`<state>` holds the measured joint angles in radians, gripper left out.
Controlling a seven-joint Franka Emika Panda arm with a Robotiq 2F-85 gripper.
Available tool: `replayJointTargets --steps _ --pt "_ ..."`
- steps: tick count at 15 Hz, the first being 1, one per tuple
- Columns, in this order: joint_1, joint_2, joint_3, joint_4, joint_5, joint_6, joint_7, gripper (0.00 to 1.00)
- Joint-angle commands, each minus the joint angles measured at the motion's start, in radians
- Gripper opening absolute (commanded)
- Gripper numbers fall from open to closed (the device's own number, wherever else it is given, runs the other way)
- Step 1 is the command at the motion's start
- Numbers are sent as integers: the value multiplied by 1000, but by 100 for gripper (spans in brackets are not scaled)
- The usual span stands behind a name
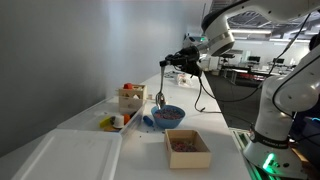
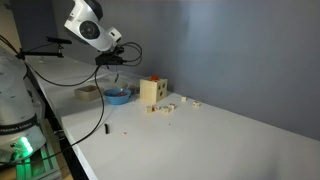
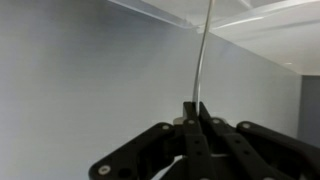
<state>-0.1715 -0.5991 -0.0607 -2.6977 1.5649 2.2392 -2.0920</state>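
The spoon's head already hangs just above the blue bowl [image 1: 168,118], so my gripper next moves down toward the bowl below it and releases the spoon's handle there.
My gripper [image 1: 168,63] is raised above the white table and shut on the handle of a thin metal spoon [image 1: 160,88]. The spoon hangs down with its head just above a blue bowl [image 1: 168,118]. In an exterior view the gripper [image 2: 122,57] is also over the bowl [image 2: 117,96]. In the wrist view the closed fingers [image 3: 195,110] pinch the slim handle [image 3: 205,50], which runs away toward the wall. The bowl is out of the wrist view.
A shallow wooden box [image 1: 187,147] sits near the bowl and shows in both exterior views [image 2: 88,93]. A wooden block toy [image 1: 131,97] [image 2: 151,91] stands with small pieces beside it [image 1: 110,123]. A dark pen [image 2: 106,129] lies near the table edge. A white tray [image 1: 65,155] is on the table.
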Motion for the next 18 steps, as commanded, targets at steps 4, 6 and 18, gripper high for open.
replayJointTargets --steps 4,6,18 --pt "-85 4 -27 -40 120 190 -9 1" --pt "-95 77 -78 -42 157 130 -1 1" --pt "-86 139 -29 -49 347 152 -7 49"
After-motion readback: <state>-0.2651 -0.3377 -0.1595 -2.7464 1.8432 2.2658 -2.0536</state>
